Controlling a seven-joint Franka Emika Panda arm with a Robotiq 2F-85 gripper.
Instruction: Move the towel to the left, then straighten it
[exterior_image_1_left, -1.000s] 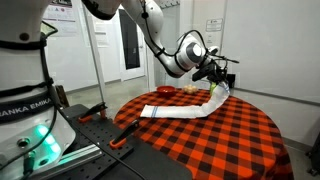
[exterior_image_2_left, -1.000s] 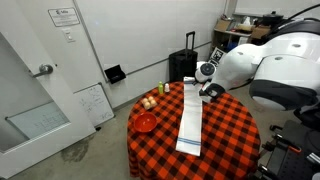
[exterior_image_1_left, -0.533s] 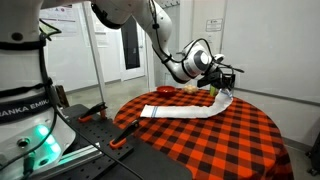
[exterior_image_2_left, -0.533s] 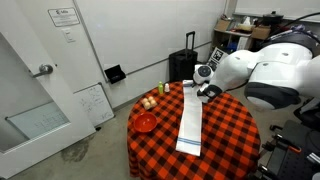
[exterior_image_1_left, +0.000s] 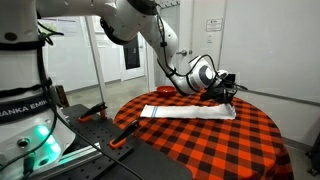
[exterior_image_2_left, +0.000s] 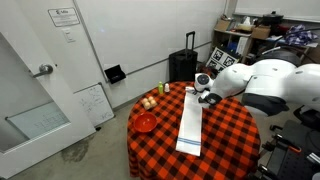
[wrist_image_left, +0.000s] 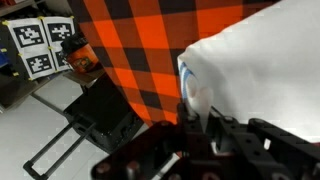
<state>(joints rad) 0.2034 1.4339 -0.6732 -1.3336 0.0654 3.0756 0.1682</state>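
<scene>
This end of the towel is still bunched, so next I need to pull the towel's edge in my gripper low along the towel, onto the checked cloth beyond the towel's fold (exterior_image_1_left: 246, 112) (wrist_image_left: 150, 88), and let it go.
A long white towel (exterior_image_1_left: 185, 112) lies stretched out on the round table with the red and black checked cloth (exterior_image_1_left: 200, 145). In both exterior views it runs as a straight strip (exterior_image_2_left: 189, 125). My gripper (exterior_image_1_left: 222, 93) is low over the towel's far end, down at the table (exterior_image_2_left: 206, 97). In the wrist view the fingers (wrist_image_left: 196, 122) are shut on a fold of the towel's edge (wrist_image_left: 260, 60), with the checked cloth (wrist_image_left: 130, 40) beyond it.
A red bowl (exterior_image_2_left: 146, 122), a plate of small round items (exterior_image_2_left: 149, 102) and a small bottle (exterior_image_2_left: 165, 88) stand at one side of the table. A black suitcase (exterior_image_2_left: 183, 65) stands behind. Marker tags (wrist_image_left: 38, 45) stand upright at the back.
The gripper has come down from above the table to its surface with the towel's end. The raised, curved end of the towel now lies flat and straight.
</scene>
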